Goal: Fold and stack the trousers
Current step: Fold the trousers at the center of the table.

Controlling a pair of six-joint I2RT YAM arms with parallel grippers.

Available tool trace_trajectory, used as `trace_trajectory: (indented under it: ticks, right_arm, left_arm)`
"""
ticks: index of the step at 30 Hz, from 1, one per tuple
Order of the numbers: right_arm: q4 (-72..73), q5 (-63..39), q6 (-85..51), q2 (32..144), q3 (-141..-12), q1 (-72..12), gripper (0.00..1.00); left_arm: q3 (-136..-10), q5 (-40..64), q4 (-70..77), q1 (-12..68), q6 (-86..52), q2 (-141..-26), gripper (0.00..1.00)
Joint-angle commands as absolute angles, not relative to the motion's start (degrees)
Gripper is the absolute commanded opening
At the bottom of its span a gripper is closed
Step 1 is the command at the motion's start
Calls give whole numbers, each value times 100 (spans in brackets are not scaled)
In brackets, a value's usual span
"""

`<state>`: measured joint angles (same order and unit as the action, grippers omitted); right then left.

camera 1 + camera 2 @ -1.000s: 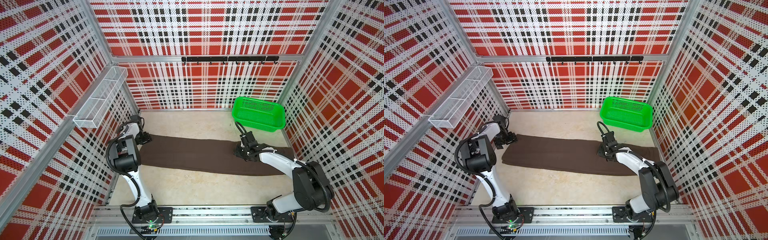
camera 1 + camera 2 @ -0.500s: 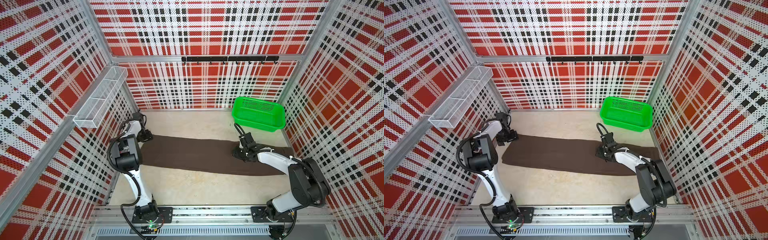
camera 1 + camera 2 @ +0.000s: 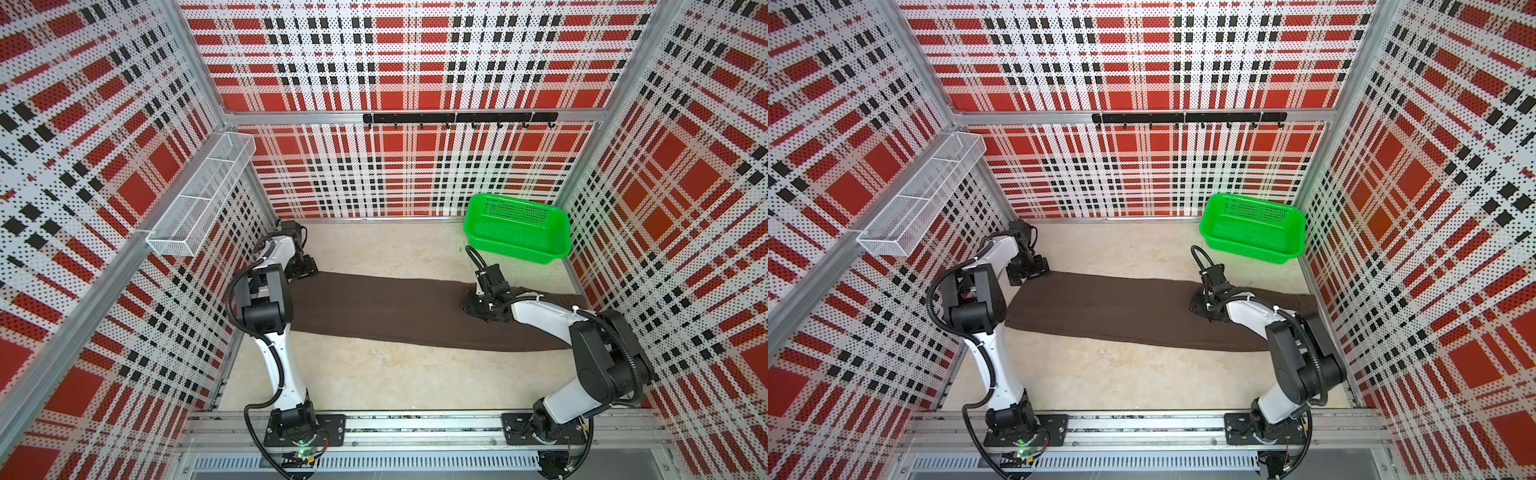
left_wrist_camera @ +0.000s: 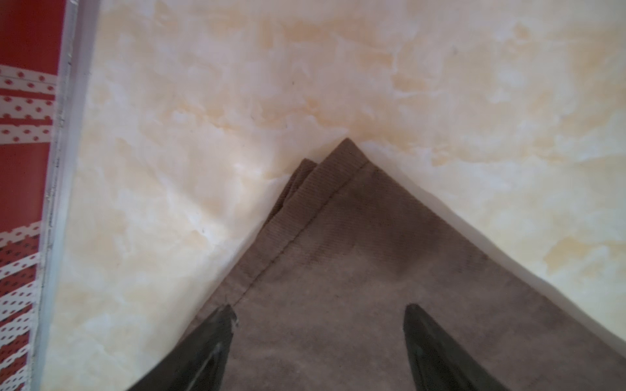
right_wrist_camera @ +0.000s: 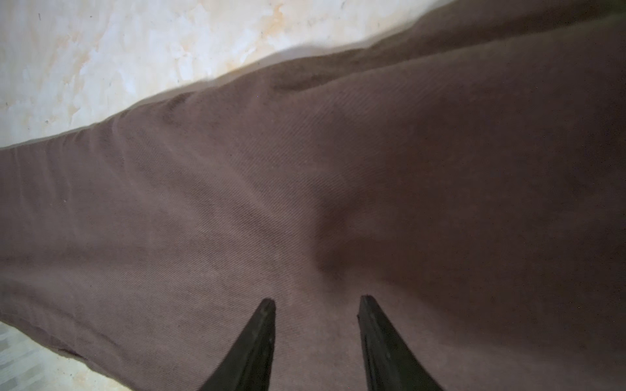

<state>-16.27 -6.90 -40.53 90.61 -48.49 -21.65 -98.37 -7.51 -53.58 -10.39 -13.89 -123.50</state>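
Observation:
The cloth just inside the trousers' far hem corner is already under the open fingers of my left gripper, so my left gripper needs to move down onto it next and close.
The dark brown trousers (image 3: 386,307) (image 3: 1113,307) lie flat as one long band across the floor, almost from side wall to side wall. My left gripper (image 3: 305,272) (image 3: 1034,270) hovers at their far left corner. In the left wrist view its jaws (image 4: 320,308) stand wide open over the stitched hem corner (image 4: 338,176), gripping nothing. My right gripper (image 3: 471,305) (image 3: 1198,307) sits low on the right part of the trousers. In the right wrist view it (image 5: 316,299) is partly open over smooth fabric (image 5: 305,169), with nothing pinched.
A green plastic basket (image 3: 519,251) (image 3: 1250,251) stands at the back right, just behind the right gripper. A white wire shelf (image 3: 199,199) hangs on the left wall and a black hook rail (image 3: 457,118) on the back wall. The left wall's rail (image 4: 57,203) is close to the left gripper.
The left gripper has shifted a little to the right, onto the trousers' far left corner. The right gripper has stayed almost in place on the fabric.

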Motion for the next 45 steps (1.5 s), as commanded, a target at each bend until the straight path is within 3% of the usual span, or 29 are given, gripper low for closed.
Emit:
trace_trajectory:
  ticks: [1,9,21,27,36,45]
  right_arm:
    - [-1538,-712,-4028,9136,-4966,-2200,44]
    - [-1564,-714,-4050,9158,-4948,-2202,44]
    - [-1473,-825,-4118,9403,-4802,-2191,44]
    - [-1394,-861,-4146,9475,-4765,-2196,43]
    - [-1465,-861,-4111,9451,-4827,-2195,43]
    - [-1708,-700,-4010,9271,-4942,-2194,43]
  left_arm:
    - [-9863,-668,-5353,-1135,-1540,-12466,83]
    - [-10075,-730,-5639,-1158,-1941,-12916,83]
    - [-8718,-651,-5276,-1161,-2013,-12358,77]
    - [-8491,-555,-5160,-1012,-1951,-12428,56]
    - [-8918,-759,-5336,-889,-2028,-11991,1]
    - [-9637,-1488,-5835,-943,-2074,-11532,0]
